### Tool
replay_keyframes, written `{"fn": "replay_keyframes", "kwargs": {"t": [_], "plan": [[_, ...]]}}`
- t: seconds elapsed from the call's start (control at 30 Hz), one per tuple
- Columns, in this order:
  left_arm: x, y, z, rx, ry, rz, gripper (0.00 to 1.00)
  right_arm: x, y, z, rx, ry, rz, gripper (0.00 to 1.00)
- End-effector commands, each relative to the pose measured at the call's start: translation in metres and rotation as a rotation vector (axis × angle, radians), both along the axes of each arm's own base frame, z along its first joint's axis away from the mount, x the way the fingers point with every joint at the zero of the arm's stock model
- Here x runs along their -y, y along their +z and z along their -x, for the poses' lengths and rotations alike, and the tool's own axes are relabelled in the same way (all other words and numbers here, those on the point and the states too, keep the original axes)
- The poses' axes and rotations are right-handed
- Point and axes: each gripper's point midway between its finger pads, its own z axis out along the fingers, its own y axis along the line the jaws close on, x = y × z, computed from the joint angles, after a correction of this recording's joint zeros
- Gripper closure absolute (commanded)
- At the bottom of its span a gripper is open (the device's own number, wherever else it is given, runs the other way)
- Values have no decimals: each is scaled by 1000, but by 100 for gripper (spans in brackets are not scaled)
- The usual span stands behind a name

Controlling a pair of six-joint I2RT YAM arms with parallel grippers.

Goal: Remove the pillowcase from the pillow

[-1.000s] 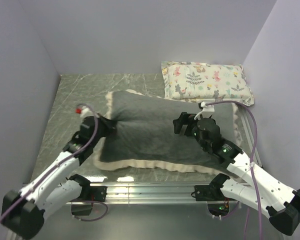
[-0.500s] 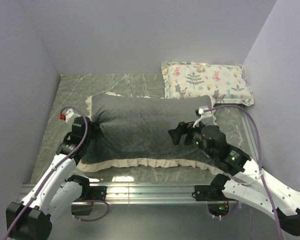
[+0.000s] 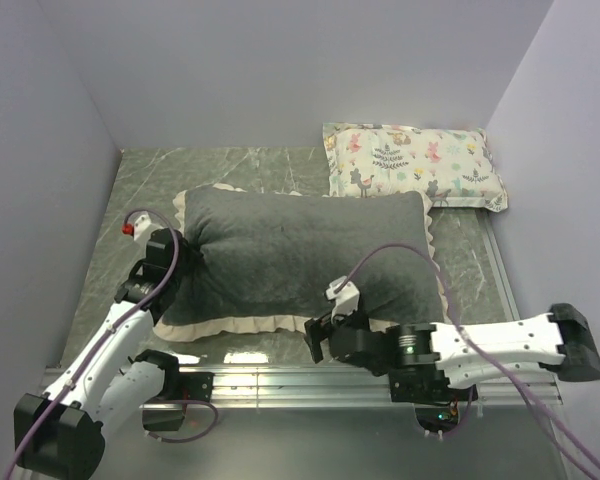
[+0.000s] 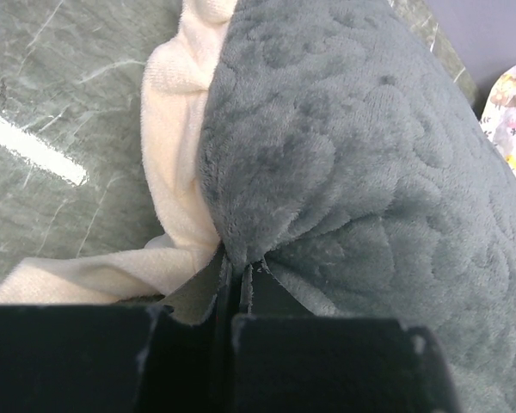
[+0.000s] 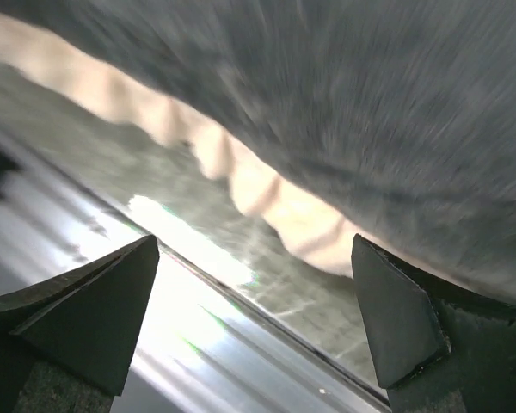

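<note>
My open right gripper moves down and outward onto the cream frill next and closes its fingers there, since the frill sticks out along the pillowcase's near edge.
The dark grey plush pillowcase (image 3: 300, 250) with its cream frill lies flat and full across the middle of the table; the white pillow inside it is hidden. My left gripper (image 3: 180, 255) is shut on a pinch of the pillowcase's grey fabric at its left end, seen close in the left wrist view (image 4: 236, 271). My right gripper (image 3: 318, 340) is open and empty, low by the table's near edge, just in front of the pillowcase's cream frill (image 5: 267, 194).
A smaller pastel animal-print pillow (image 3: 415, 162) lies at the back right against the wall. Grey walls close in on the left, back and right. A metal rail (image 3: 280, 380) runs along the near edge of the marble table (image 3: 160, 175).
The right arm swung down and left to the near edge. The left gripper pulled the left end outward, and the case now lies flattened.
</note>
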Motion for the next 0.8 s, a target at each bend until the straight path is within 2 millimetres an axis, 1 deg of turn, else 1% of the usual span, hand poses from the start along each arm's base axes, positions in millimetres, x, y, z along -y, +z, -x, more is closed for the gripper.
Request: {"fn": "replay_keyframes", "kwargs": {"t": [0.0,0.03,0.13,0.17,0.33,0.43,0.47,0.53,0.57,0.63,0.67,0.73,0.77], "plan": [[12,26,-13,69,-50,23,100,8,-9,-15,75,-207,19,0],[12,27,-13,70,-53,24,100,3,-17,-13,70,-211,49,0],[14,28,-15,65,-64,19,100,-7,-29,-7,25,-234,29,0],[14,29,-15,66,-66,16,100,-9,-35,-7,18,-247,36,0],[16,31,-16,70,-76,18,99,-2,-49,-20,8,-343,44,1],[17,31,-17,69,-82,20,100,-6,-52,-28,-7,-346,35,9],[17,31,-16,67,-82,18,99,-8,-51,-33,-8,-356,20,13],[17,32,-16,69,-82,18,99,-8,-53,-37,-8,-362,35,17],[16,33,-16,72,-82,16,99,-7,-54,-42,-8,-378,37,24],[16,35,-16,75,-83,12,100,-7,-57,-45,-10,-370,54,30],[15,36,-16,73,-81,8,100,-9,-57,-45,-13,-365,47,37],[15,36,-16,73,-83,6,100,-10,-57,-46,-16,-360,56,46],[15,38,-16,76,-83,8,100,-8,-59,-45,-17,-360,69,60]]}}
